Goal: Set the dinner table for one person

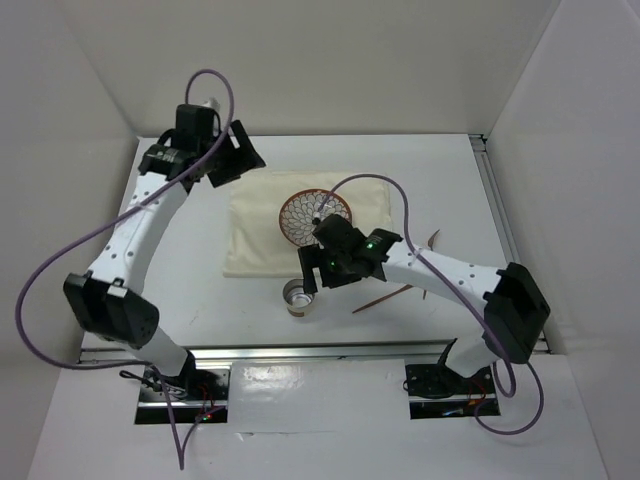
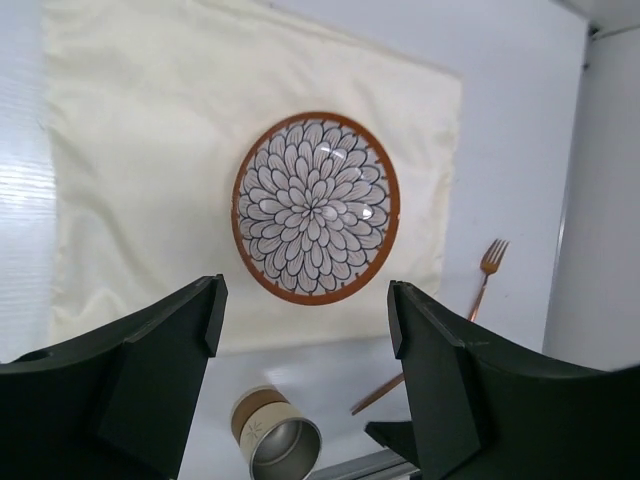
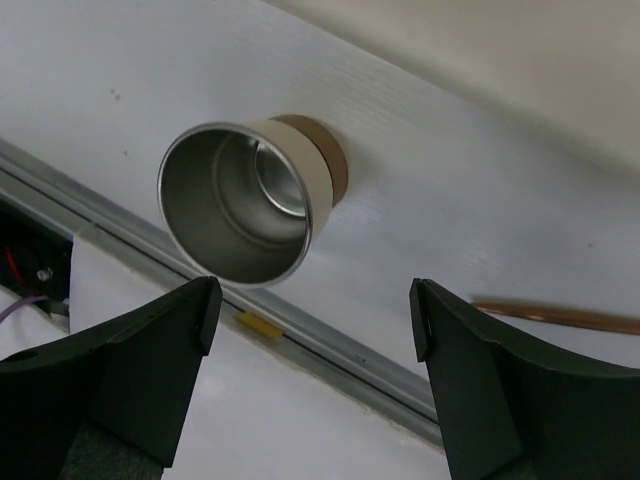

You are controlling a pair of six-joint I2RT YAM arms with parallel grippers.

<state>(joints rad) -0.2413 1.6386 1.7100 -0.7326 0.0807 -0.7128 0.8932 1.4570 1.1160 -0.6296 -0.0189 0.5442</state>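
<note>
I will lower my right gripper onto the cup's rim on the fork's side (image 1: 312, 296) (image 3: 307, 230) next, with one finger inside. The cup's opening faces up and its thin side stands clear.
The white dinner table (image 1: 450, 180) carries a cream cloth (image 1: 255, 215). A plate with a petal pattern and an orange rim (image 1: 315, 215) lies on the cloth, seen from above in the left wrist view (image 2: 316, 207). A cream and brown metal cup (image 1: 298, 297) stands just off the cloth's near edge. A copper fork (image 2: 487, 270) lies right of the cloth. My left gripper (image 1: 238, 158) is open and empty, high over the far left. My right gripper (image 1: 308, 268) is open and empty just above the cup (image 3: 245, 200), not touching it.
A metal rail (image 1: 330, 350) runs along the table's near edge, close below the cup, and shows in the right wrist view (image 3: 300, 330). The fork's handle (image 3: 555, 315) passes under my right arm. White walls enclose the table on three sides.
</note>
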